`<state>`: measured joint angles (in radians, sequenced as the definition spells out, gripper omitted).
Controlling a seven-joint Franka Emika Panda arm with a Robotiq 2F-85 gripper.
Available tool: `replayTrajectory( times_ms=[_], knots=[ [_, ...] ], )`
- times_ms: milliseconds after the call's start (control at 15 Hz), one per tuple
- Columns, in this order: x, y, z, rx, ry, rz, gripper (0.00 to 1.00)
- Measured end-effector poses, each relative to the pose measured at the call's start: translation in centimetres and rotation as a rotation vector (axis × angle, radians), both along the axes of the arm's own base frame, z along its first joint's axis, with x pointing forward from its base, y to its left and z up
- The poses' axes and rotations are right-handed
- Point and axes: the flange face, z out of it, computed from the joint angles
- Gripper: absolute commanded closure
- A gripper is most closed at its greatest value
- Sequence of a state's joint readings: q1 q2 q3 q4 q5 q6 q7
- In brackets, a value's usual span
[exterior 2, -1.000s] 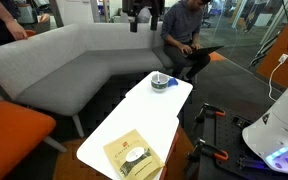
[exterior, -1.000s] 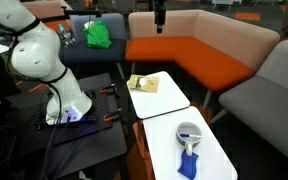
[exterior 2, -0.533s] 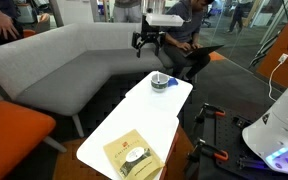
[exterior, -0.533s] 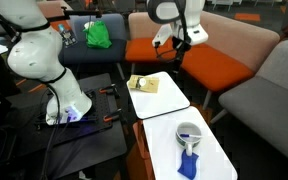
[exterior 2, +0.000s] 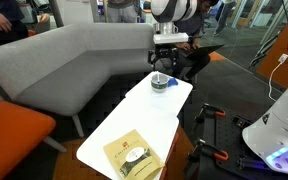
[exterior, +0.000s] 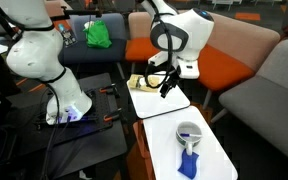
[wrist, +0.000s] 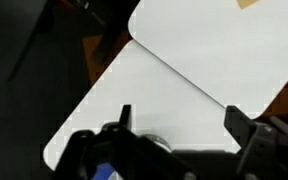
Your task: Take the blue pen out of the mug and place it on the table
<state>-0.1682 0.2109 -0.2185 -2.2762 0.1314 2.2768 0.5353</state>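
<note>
The robot's gripper is still high and off to the side of the white mug's opening [exterior: 188,132] [wrist: 156,142] and its fingers are already wide apart, so it needs to move over the opening next and go down to the blue pen.
The white mug [exterior: 188,132] stands near the end of the white table [exterior: 214,150]. It also shows in an exterior view [exterior 2: 161,83], and its rim peeks past my gripper's body in the wrist view [wrist: 152,141]. The blue pen is in the mug. My gripper [exterior: 168,84] hangs in the air over the table. In an exterior view my gripper [exterior 2: 164,66] appears just above the mug. In the wrist view my gripper [wrist: 181,120] is open and empty, with its fingertips [wrist: 124,116] wide apart.
A flat blue item [exterior: 188,162] lies next to the mug; a bit of blue shows in the wrist view [wrist: 108,172]. A tan packet with a printed label lies on the adjoining white tabletop [exterior 2: 134,155]. Sofas surround the tables. A person sits behind [exterior 2: 189,25].
The arm has swung down from high above the sofa toward the white table, and the gripper now hangs lower, near the mug. The mug and blue item have not moved.
</note>
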Motion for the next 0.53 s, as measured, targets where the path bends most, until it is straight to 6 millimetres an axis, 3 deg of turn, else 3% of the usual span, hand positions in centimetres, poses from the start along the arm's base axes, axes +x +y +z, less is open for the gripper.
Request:
replayTrajectory(
  times_ms=[333,533],
  knots=[
    [0.2,-0.1,0.2,-0.008,-0.003,-0.017,0.0],
    [0.6,-2.4,-1.5,-0.104,-0.045,-0.141,0.0]
  ],
)
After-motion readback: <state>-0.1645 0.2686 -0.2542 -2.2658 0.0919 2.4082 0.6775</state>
